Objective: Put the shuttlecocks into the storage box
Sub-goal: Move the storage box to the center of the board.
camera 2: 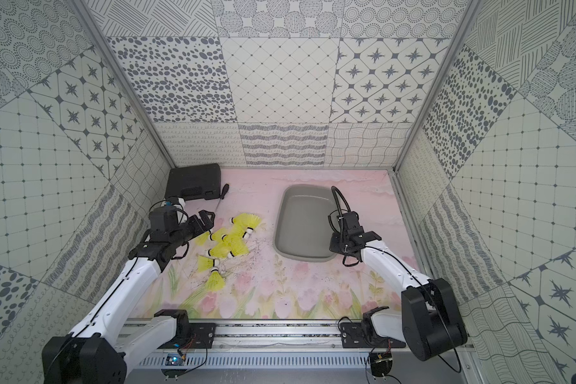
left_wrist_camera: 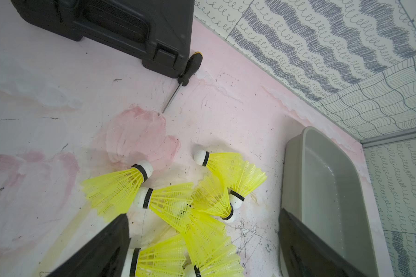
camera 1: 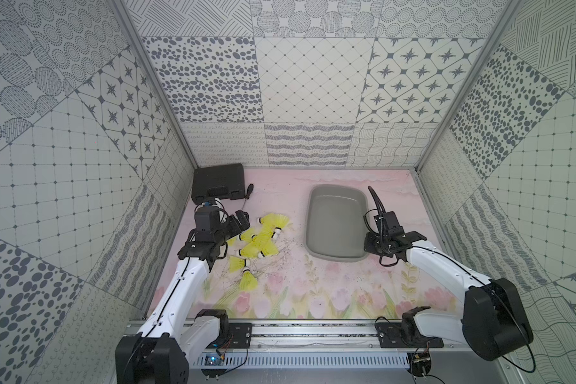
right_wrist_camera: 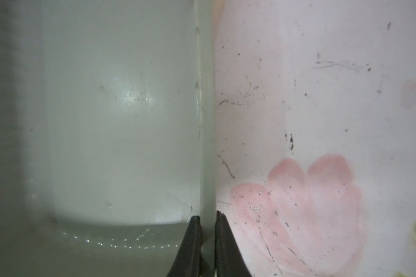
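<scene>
The empty mat by its near edge (camera 1: 333,270) lies back of my right gripper. I will next drag the box's side back and toward the shuttlecocks, then let go of it.
Several neon-yellow shuttlecocks (camera 1: 260,240) (camera 2: 230,240) (left_wrist_camera: 197,211) lie piled on the pink mat, left of the storage box (camera 1: 336,226) (camera 2: 305,226) (left_wrist_camera: 327,191), a grey shallow tray with nothing in it. My left gripper (camera 1: 241,223) (camera 2: 205,221) (left_wrist_camera: 202,213) is open above the pile's left edge, well clear of the shuttlecocks, with nothing between its spread fingers. My right gripper (camera 1: 368,247) (camera 2: 335,246) (right_wrist_camera: 207,218) is at the box's near right corner. It is shut on the box's wall (right_wrist_camera: 205,120), one finger inside and one outside.
A black hard case (camera 1: 218,181) (camera 2: 193,181) (left_wrist_camera: 106,24) stands in the back left corner. A screwdriver (camera 1: 247,192) (camera 2: 223,191) (left_wrist_camera: 190,67) lies beside it. Patterned walls close in three sides, and a metal rail (camera 1: 313,332) runs along the front.
</scene>
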Robot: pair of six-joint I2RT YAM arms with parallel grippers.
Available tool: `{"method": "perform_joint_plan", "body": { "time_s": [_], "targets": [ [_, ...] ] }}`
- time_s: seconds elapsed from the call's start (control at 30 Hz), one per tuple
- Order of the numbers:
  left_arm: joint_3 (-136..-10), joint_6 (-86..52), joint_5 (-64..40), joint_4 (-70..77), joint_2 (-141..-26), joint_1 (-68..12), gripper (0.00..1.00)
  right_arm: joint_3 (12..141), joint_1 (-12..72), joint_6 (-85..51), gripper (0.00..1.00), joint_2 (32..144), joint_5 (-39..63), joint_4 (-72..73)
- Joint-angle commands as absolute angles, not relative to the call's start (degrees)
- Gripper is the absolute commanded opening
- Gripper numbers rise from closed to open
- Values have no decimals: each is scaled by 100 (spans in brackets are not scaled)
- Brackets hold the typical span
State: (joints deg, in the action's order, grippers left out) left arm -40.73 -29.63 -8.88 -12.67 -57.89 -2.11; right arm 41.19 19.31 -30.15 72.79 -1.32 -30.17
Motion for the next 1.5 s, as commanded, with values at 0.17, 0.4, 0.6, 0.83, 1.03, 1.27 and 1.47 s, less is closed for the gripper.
{"method": "perform_joint_plan", "body": {
  "time_s": [0.17, 0.4, 0.6, 0.83, 1.03, 1.27, 1.47],
  "targets": [
    [-4104, -2988, -1167, -1384, -5660, -204, 100, 3877, 2507, -3338, 8, 6847, -260, -3446],
    [-4131, -2988, -1248, -1418, -5730, -251, 100, 3745, 2878, -3592, 8, 6427, -415, -3691],
    [-4247, -2924, -1301, -1471, -5923, -396, 99, 3761, 3013, -3583, 20, 6244, -534, -3739],
    [-4706, -2471, -1008, -1767, -6407, -1032, 95, 3847, 3015, -3393, 52, 5946, -914, -3608],
    [-5434, -1904, -819, -2205, -7256, -1707, 88, 4152, 2966, -3165, 59, 6087, -1362, -3551],
    [-6263, -1326, -504, -2509, -8393, -2412, 79, 4223, 2418, -2835, 62, 6250, -892, -3017],
    [-6971, -946, -556, -2720, -9483, -2649, 65, 4293, 2158, -2571, 63, 6363, -602, -2710]
  ]
}}
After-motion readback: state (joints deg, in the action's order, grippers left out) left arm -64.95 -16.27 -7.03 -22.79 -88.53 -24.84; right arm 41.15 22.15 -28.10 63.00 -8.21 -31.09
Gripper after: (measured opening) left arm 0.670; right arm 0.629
